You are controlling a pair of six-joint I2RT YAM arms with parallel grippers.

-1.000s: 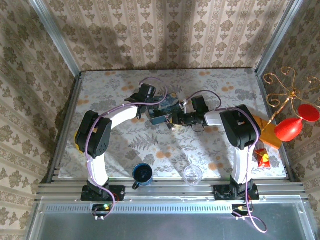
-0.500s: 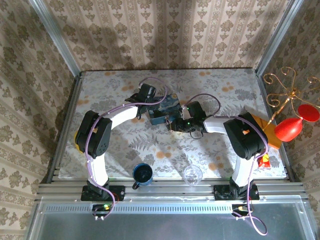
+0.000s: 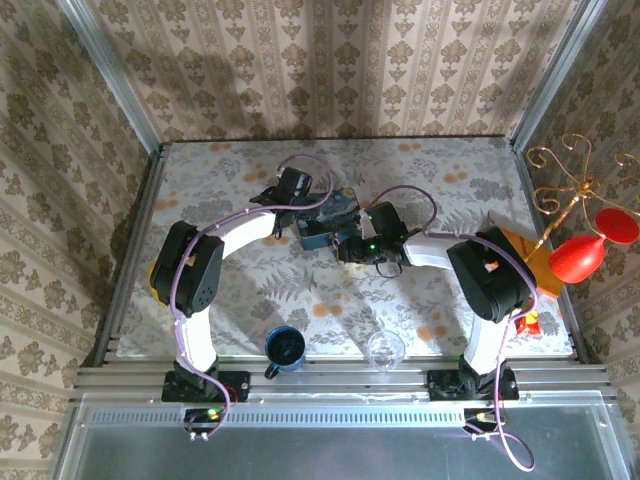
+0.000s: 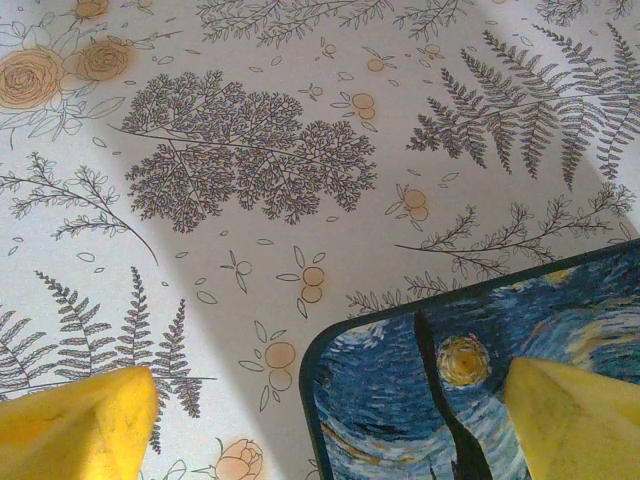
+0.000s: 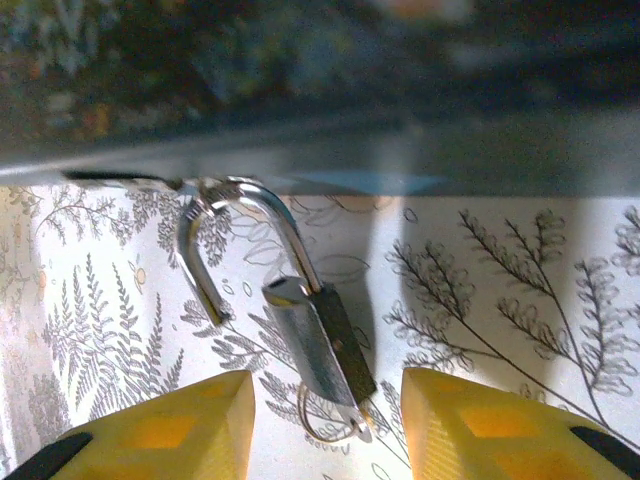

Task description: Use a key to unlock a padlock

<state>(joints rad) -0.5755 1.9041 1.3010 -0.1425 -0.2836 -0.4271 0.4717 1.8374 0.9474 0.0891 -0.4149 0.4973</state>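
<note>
The padlock's grey body point(image 5: 322, 343) is just ahead of my right gripper's fingers, in line with the gap between them. I will move my right gripper forward toward the tin point(image 5: 300, 90) next and close it on that body.
In the right wrist view the small grey padlock point(image 5: 322, 345) hangs by its shackle from the latch on the front of the blue starry-night tin point(image 5: 300, 90). Its shackle point(image 5: 205, 250) is sprung open, and the bend sits at the tin's lower edge. A thin wire ring and what looks like the key's head point(image 5: 352, 428) stick out of the body's near end. My right gripper point(image 5: 325, 432) is open, a yellow finger on each side of the padlock, touching neither. My left gripper point(image 4: 330, 425) is open over the tin's corner point(image 4: 400, 400). From above, the left gripper point(image 3: 300, 207) and right gripper point(image 3: 348, 249) flank the tin point(image 3: 332, 218).
A dark blue mug point(image 3: 285, 347) and a clear glass point(image 3: 385, 350) stand near the table's front edge. An orange sheet point(image 3: 535, 262) and a small red-yellow item point(image 3: 524, 315) lie at the right edge. Red ornaments on a gold stand point(image 3: 580, 250) hang beyond it.
My right gripper has turned a little and come slightly closer to the table's front edge. The left arm and the tin have not moved.
</note>
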